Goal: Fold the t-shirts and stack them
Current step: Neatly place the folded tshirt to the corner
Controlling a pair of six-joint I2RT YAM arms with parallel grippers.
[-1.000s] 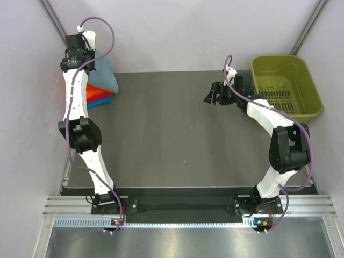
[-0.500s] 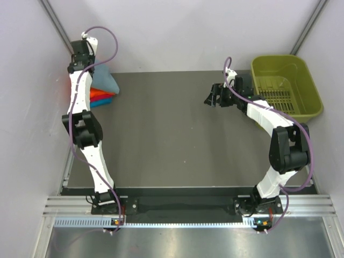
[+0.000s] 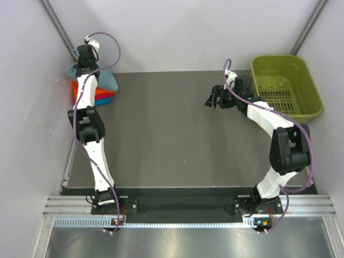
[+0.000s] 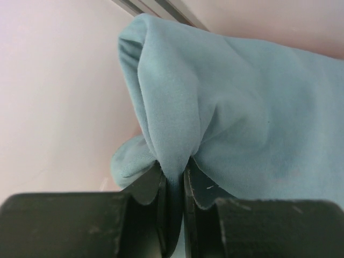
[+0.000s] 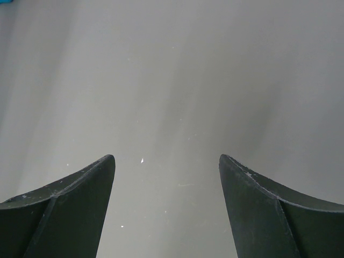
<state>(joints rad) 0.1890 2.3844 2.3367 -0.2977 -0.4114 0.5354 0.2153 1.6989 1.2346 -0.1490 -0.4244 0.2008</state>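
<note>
I need to lift the bunched grey-blue t-shirt with my left gripper to straighten it, then lower it onto the stack of folded t-shirts and let go of it, because the stack is below.
The grey-blue t-shirt (image 4: 242,107) fills the left wrist view, and a fold of it is pinched between the jaws of my left gripper (image 4: 173,167), which is shut. From above, my left gripper (image 3: 80,63) is stretched into the far left corner. The grey-blue t-shirt (image 3: 109,81) bunches on both sides of the arm, on top of the folded orange, red and teal t-shirts (image 3: 101,97). My right gripper (image 3: 213,97) hovers open over the bare table at the right. In the right wrist view only the mat lies between the fingers of my right gripper (image 5: 166,161).
An olive-green plastic basket (image 3: 309,80) stands at the far right corner, just behind the right arm. The dark table mat (image 3: 161,140) spreads between the arms. Walls close in on the left, back and right.
My left arm has moved down in the corner, still holding the grey-blue shirt, whose cloth now shows on both sides of it. The right arm has stayed put.
</note>
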